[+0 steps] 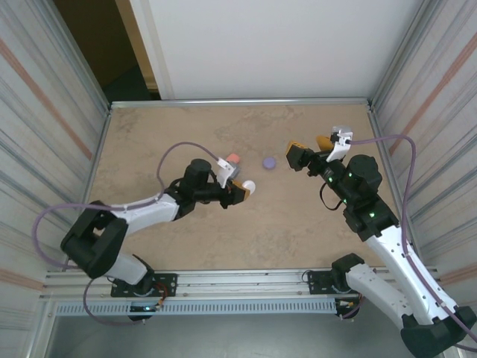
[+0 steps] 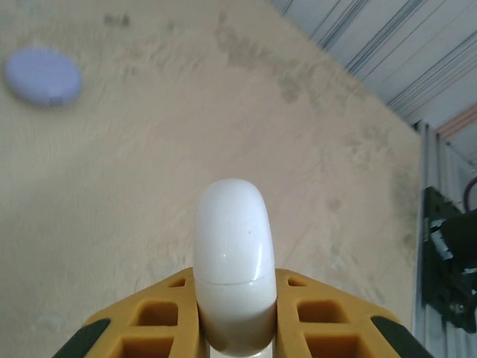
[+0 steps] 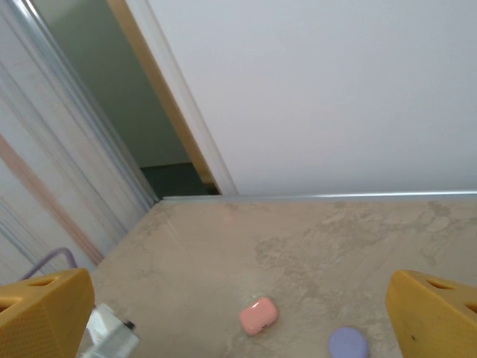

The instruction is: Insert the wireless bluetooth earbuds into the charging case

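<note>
My left gripper brings the upright white charging case down onto the bare tabletop below it next and releases the case, as that spot lies clear of the purple case (image 3: 348,344).
A white charging case (image 2: 232,253), lid closed along a thin seam, stands upright between the yellow pads of my left gripper (image 2: 235,282), which is shut on it. From above, this gripper (image 1: 242,189) holds the white case (image 1: 249,186) just over the middle of the table. My right gripper (image 1: 309,151) hovers to the right, open with nothing between its fingers (image 3: 54,309). A coral-pink case (image 3: 258,315) and a purple case (image 3: 348,344) lie closed on the table ahead of the right gripper (image 3: 237,297). The earbuds are out of view.
The pink case (image 1: 232,159) lies just beyond the left gripper, the purple case (image 1: 269,162) between the two grippers. Corrugated walls (image 1: 45,112) enclose the beige table (image 1: 186,246) on both sides, a white panel (image 1: 283,45) at the back.
</note>
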You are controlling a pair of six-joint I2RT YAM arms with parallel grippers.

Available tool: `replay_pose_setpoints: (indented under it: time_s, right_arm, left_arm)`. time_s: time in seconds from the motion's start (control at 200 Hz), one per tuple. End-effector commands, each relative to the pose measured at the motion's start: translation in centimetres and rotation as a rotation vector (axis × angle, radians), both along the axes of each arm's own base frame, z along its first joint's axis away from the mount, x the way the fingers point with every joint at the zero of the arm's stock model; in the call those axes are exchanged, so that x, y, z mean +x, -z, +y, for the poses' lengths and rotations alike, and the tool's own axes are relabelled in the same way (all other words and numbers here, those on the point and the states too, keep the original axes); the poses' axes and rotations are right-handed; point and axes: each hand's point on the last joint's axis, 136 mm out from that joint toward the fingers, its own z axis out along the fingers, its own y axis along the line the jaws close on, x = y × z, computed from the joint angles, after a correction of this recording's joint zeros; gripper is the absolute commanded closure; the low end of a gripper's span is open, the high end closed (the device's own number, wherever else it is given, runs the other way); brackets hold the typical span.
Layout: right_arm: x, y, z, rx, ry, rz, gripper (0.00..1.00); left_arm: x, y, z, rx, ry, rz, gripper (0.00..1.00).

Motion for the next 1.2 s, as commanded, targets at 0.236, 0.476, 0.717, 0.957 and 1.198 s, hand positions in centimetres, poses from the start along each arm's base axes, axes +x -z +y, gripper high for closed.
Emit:
replay_pose_setpoints:
  time_s: [0.236, 0.476, 0.717, 0.957, 1.198]
  right_arm:
    - [0.4, 0.2, -1.2, -0.035, 0.055, -0.001, 0.01]
    - [0.7, 0.6, -1.6, -0.050, 0.072, 0.004, 0.01]
    - [1.1, 1.1, -1.8, -0.063, 0.083, 0.016, 0.01]
    - [1.3, 1.3, -2.0, -0.068, 0.092, 0.019, 0.01]
    - [1.1, 1.3, -2.3, -0.072, 0.100, 0.021, 0.01]
  left_arm:
    - [1.5, 4.3, -2.1, 0.063, -0.036, 0.159, 1.00]
    - [1.7, 6.6, -2.5, 0.108, -0.031, 0.225, 1.00]
    - [1.6, 8.0, -2.7, 0.132, -0.017, 0.262, 1.00]
    - [1.5, 9.3, -2.5, 0.162, -0.025, 0.286, 0.90]
    - [1.3, 10.5, -2.1, 0.190, -0.044, 0.317, 0.76]
